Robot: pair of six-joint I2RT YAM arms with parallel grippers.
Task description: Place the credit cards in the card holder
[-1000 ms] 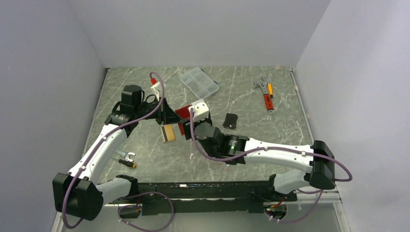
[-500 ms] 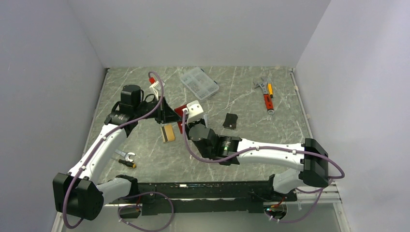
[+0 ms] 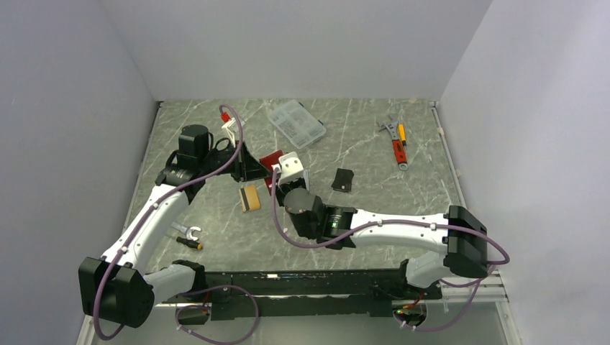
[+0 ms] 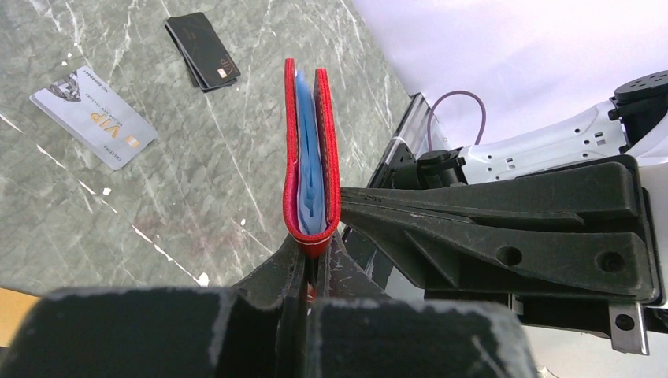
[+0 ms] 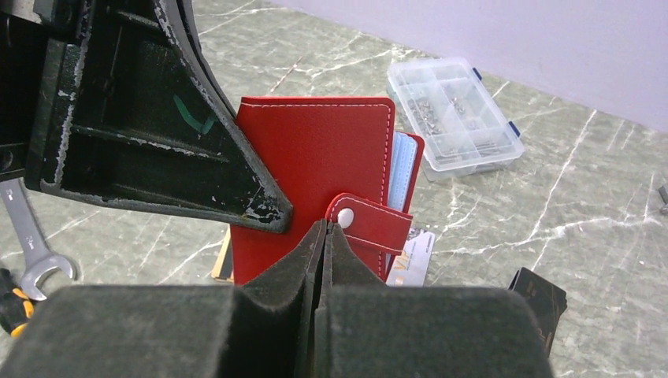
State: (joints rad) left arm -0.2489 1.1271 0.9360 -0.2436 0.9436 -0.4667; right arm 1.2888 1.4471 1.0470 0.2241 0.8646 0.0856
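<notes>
I will move my left gripper back and down to the bare tabletop and let go of the card holder [image 4: 311,150] there, clear of the cards.
The card holder [image 4: 311,150], red with light blue inside, stands on edge above the table. My left gripper [image 4: 313,252] is shut on its lower edge. In the right wrist view the card holder [image 5: 315,169] shows its red cover and snap tab [image 5: 370,224]. My right gripper [image 5: 325,230] is shut, its tips against the tab's snap end, with nothing visible between the jaws. A silver-grey credit card [image 4: 94,118] lies flat on the table. An orange-gold credit card [image 3: 250,198] lies left of the right wrist. A dark flat piece [image 4: 203,63] lies farther off; card or wallet, I cannot tell.
A clear compartment box [image 3: 296,123] sits at the back. Red and orange hand tools [image 3: 397,144] lie at the back right. A spanner and a small screwdriver [image 3: 188,236] lie by the left arm. Grey walls close three sides.
My right arm has moved left to the card holder's tab, and its jaws have gone from open to shut. The left gripper has kept its hold and place.
</notes>
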